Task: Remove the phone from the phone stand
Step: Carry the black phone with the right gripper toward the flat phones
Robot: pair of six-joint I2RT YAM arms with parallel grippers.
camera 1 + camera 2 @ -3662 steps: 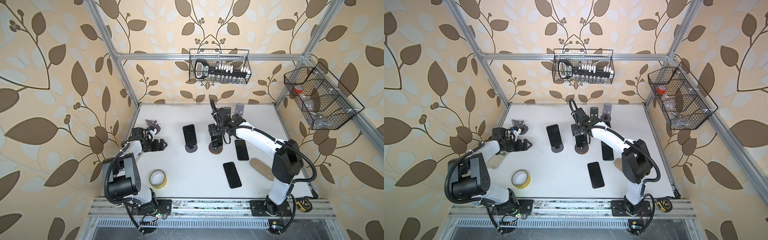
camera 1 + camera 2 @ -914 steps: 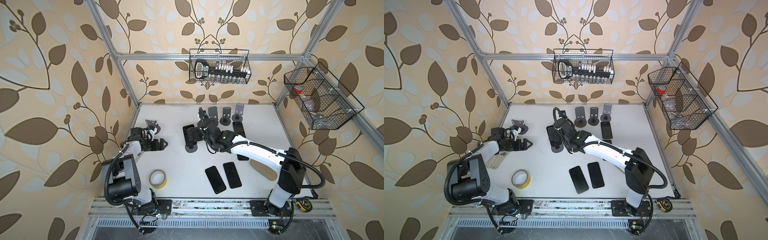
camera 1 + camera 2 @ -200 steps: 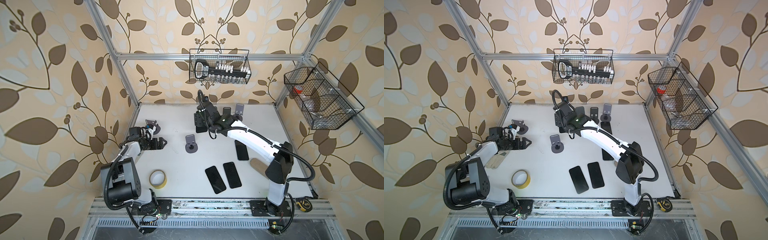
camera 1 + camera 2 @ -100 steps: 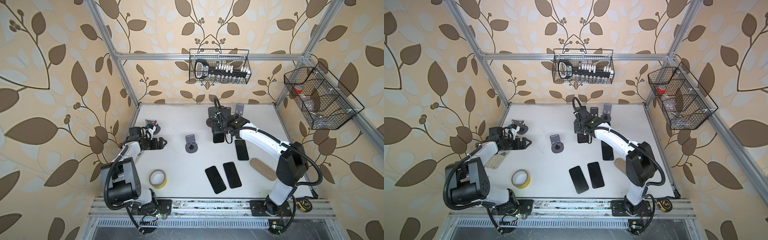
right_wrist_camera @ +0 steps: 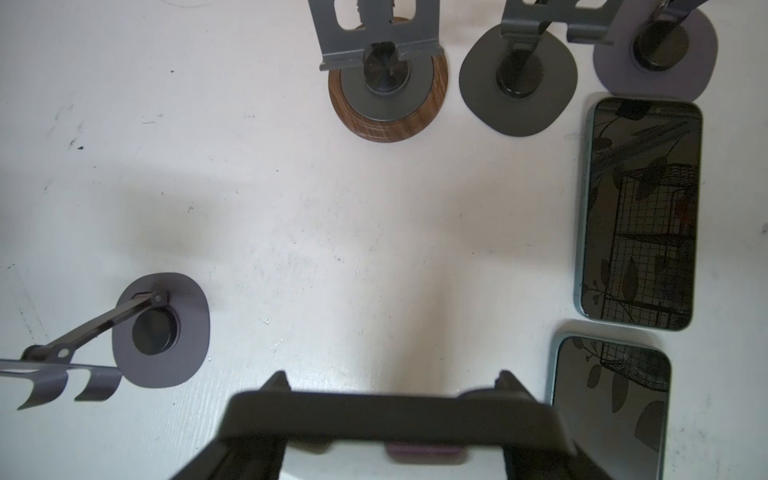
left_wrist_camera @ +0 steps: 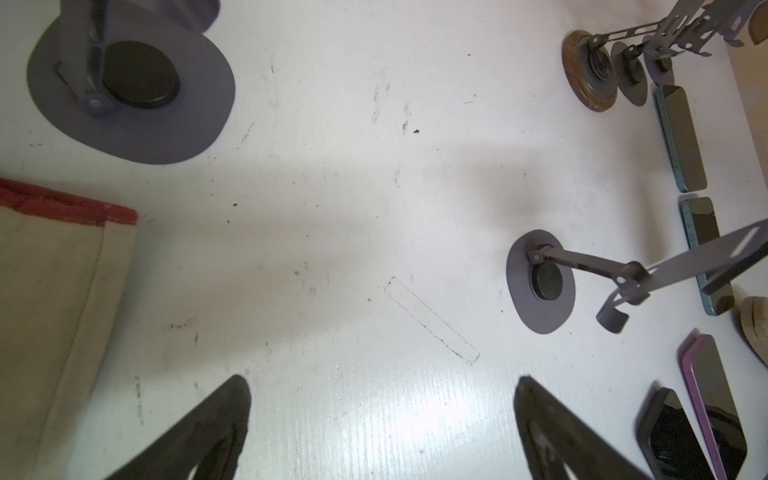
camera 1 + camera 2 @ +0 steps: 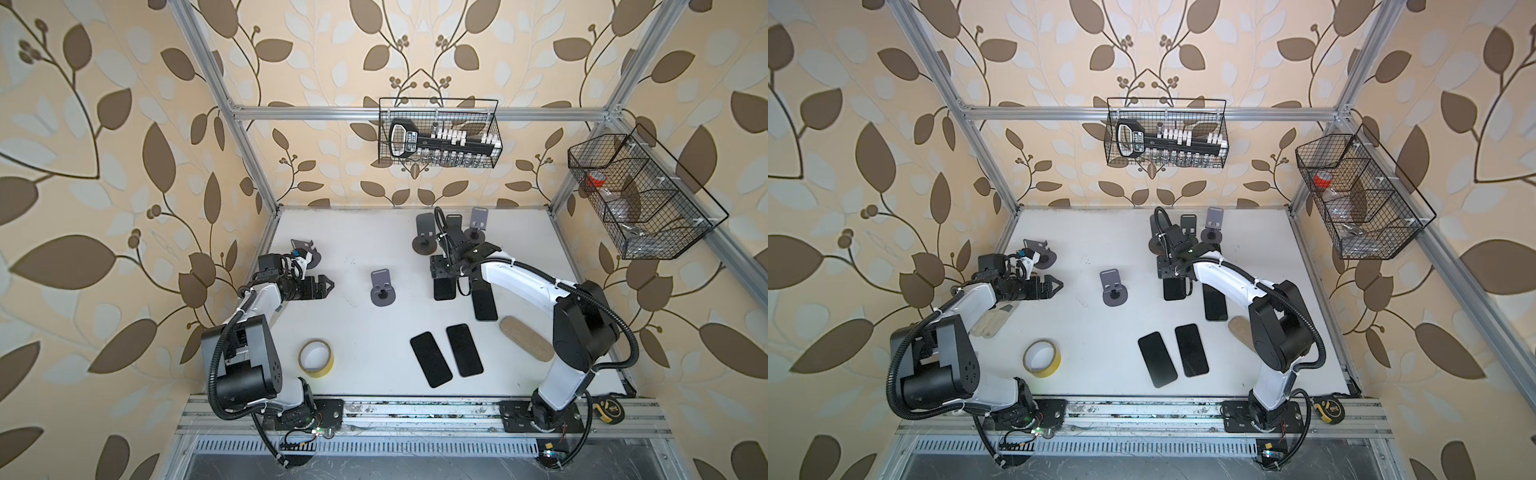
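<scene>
My right gripper should next lower the phone it is holding onto the bare tabletop beside the flat phone and release it there, because there is room for another.
My right gripper is shut on the phone, a dark slab gripped by its long sides. It hangs over the table's right middle, beside a flat phone. In the right wrist view the phone's edge spans the gripper from finger to finger. The grey phone stand stands bare at the table's centre, well left of the phone. My left gripper is open and holds nothing, left of the stand.
Two more phones lie flat near the front. Three stands line the back, and another is at the left. A yellow tape roll, a glove and a brown oblong pad lie about.
My right gripper has carried the phone from the back centre to the right and forward, down beside the flat phone. The left arm has stayed still.
</scene>
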